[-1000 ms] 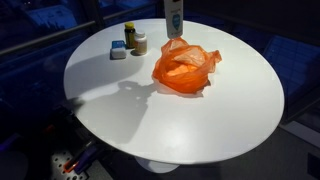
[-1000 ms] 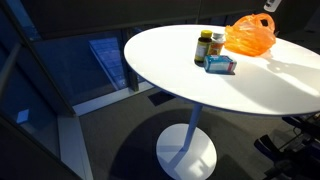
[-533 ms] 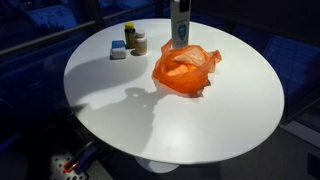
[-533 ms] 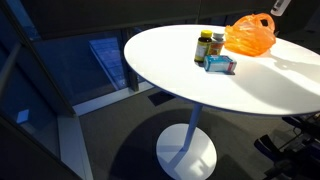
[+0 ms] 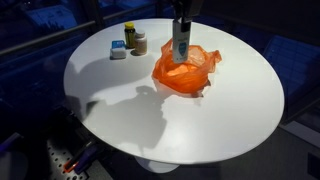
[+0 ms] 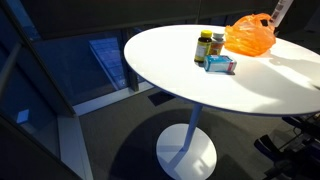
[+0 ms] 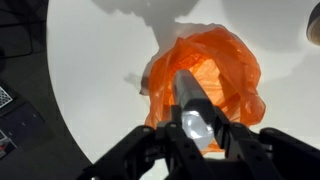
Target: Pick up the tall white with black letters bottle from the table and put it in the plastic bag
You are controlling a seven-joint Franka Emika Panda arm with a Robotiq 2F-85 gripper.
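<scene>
The bottle goes down and toward the small bottles to the orange bag's opening [image 5: 170, 58] [image 7: 220, 80] next, and my gripper releases it inside. The bottle still hangs mostly above the bag.
My gripper [image 5: 182, 18] is shut on the tall white bottle with a blue label [image 5: 181, 43] and holds it upright over the orange plastic bag [image 5: 186, 70], its lower end at the bag's opening. In the wrist view the bottle [image 7: 195, 110] sits between the jaws [image 7: 200, 135], pointing down into the open bag [image 7: 215, 75]. In an exterior view the bottle [image 6: 284, 10] shows at the frame's top right edge, just behind the bag [image 6: 250, 34].
The round white table [image 5: 150, 105] holds two small bottles [image 5: 134, 39] and a flat blue-white box [image 5: 118, 52] at its far left. They also show in an exterior view [image 6: 212, 47]. The table's pedestal base [image 6: 186, 150] stands on dark floor.
The gripper has lowered the bottle from above the table's far edge down to the bag's opening.
</scene>
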